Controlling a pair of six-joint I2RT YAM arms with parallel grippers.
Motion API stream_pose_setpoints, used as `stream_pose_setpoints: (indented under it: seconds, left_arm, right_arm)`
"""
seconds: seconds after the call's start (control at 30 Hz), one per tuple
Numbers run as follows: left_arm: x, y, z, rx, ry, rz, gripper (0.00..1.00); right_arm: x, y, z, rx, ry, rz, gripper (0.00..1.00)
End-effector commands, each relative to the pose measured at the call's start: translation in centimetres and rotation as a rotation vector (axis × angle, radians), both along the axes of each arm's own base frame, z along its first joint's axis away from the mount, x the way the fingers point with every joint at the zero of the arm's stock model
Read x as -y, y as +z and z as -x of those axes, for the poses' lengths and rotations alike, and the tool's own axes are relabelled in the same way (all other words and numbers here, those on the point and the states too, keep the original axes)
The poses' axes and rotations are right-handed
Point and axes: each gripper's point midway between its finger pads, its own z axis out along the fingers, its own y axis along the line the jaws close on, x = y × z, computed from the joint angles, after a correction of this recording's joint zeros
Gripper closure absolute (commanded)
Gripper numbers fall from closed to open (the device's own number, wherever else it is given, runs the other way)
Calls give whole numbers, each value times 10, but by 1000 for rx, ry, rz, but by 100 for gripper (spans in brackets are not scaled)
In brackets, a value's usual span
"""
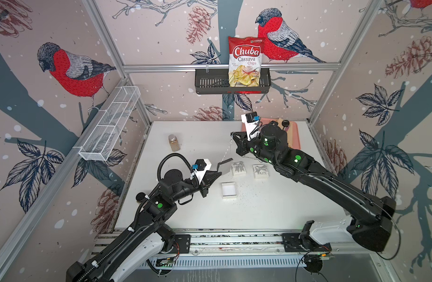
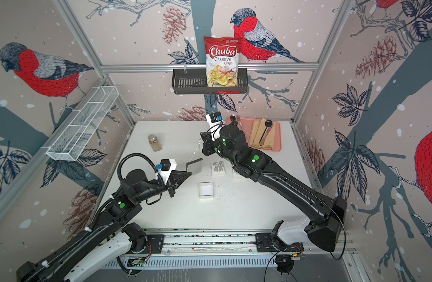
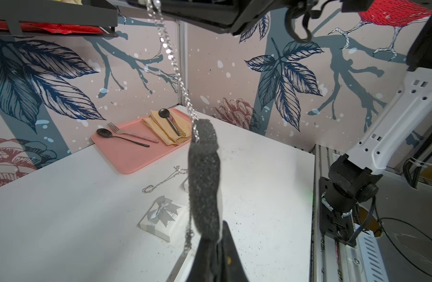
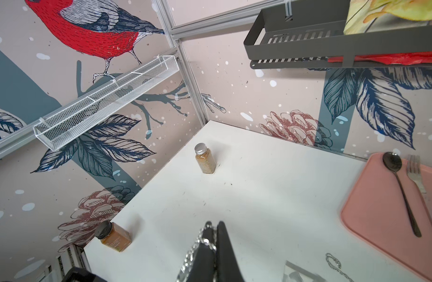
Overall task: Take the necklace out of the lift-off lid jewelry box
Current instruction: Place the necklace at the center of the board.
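Note:
My right gripper is going to move down toward the spice jars next and let go of the silver necklace on the bare table near them, because that part of the table is clear of boxes.
A silver necklace hangs as a taut chain between my two grippers. My right gripper, raised above the table's back middle, is shut on its upper end. The chain's lower end stays caught on a dark grey foam insert. My left gripper is shut on that insert and holds it in the air. Below it, in both top views, the open white jewelry box sits on the table.
Two white boxes with silver bows stand right of the insert. Another thin chain lies on the table. A pink tray with cutlery and a napkin sits back right. Two spice jars stand on the left.

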Motion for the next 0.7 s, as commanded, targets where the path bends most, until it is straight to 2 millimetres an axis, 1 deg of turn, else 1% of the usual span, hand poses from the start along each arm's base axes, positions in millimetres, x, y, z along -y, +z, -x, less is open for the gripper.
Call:
stream_pose_setpoints:
  seconds: [0.0,0.1,0.23,0.33,0.43,0.47,0.57,0.67]
  left_arm:
    - [2,4,14,41,-66,6,100]
    - [-1,6,19,57,-67,14,100]
    - [-8,15,27,94,-58,28,100]
    - [-19,23,25,101,10,44,100]
    - [-40,35,14,96,160,79,100]
    - [-51,41,11,101,221,92,100]
    - [-82,61,10,146,377,160,100]
    - [-114,77,15,201,512,235,100]
  right_arm:
    - [1,-1,-9,-37,-14,-15,100]
    - [-1,-3,-13,-40,-10,-12,100]
    - [-4,-14,-21,-69,-23,15,100]
    - [-9,-18,-22,-77,-4,27,100]
    - [-18,-25,-17,-83,30,42,100]
    - [-23,-28,-14,-85,42,50,100]
    - [-43,-45,1,-104,94,82,100]
    - [-72,-69,25,-140,183,113,100]
